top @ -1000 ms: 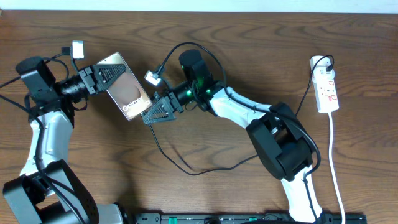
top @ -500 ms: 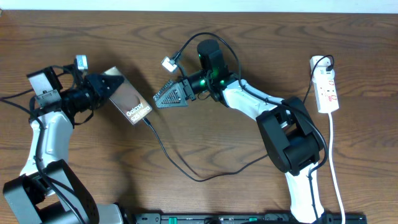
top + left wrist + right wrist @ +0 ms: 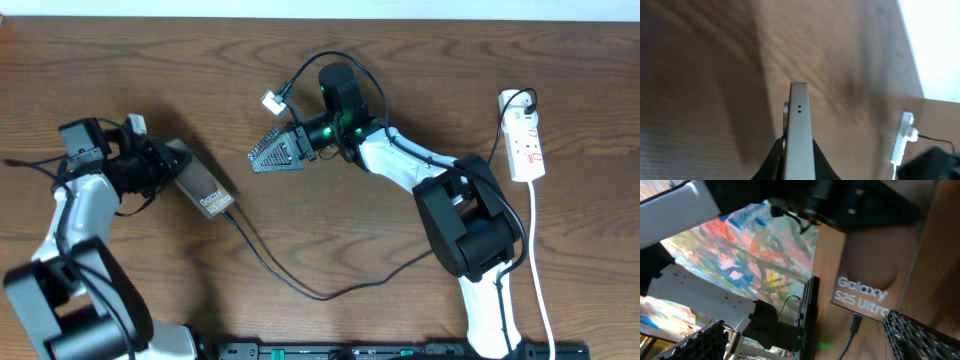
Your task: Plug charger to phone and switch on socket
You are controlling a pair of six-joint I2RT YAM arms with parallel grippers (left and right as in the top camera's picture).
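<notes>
The phone (image 3: 207, 192) is still raised, as its separate shadow shows, so my left gripper should next bring it down onto the bare tabletop below, then open to let go.
The phone (image 3: 207, 192), dark with white "Galaxy" lettering, is tilted on its edge in my left gripper (image 3: 176, 170), which is shut on its upper end. In the left wrist view its grey edge (image 3: 799, 130) stands between the fingers. The charger (image 3: 300, 290) runs from the phone's lower end in a loop across the table; its plug tip (image 3: 854, 324) sits in the phone (image 3: 867, 260). My right gripper (image 3: 260, 158) is open and empty, right of the phone and apart from it; in its wrist view (image 3: 810, 340) nothing is between the fingers. The socket (image 3: 526, 135) lies at the far right.
The socket's white lead (image 3: 540, 270) runs down the right side to the front edge. It also shows in the left wrist view (image 3: 902, 140). A black rail (image 3: 400, 350) lines the front edge. The right arm's base (image 3: 470, 235) stands between the cable loop and the socket.
The right gripper drew away from the phone's lower end, toward the back and to the right. The left gripper moved the phone left and down, tilting it onto its edge with the cable attached.
</notes>
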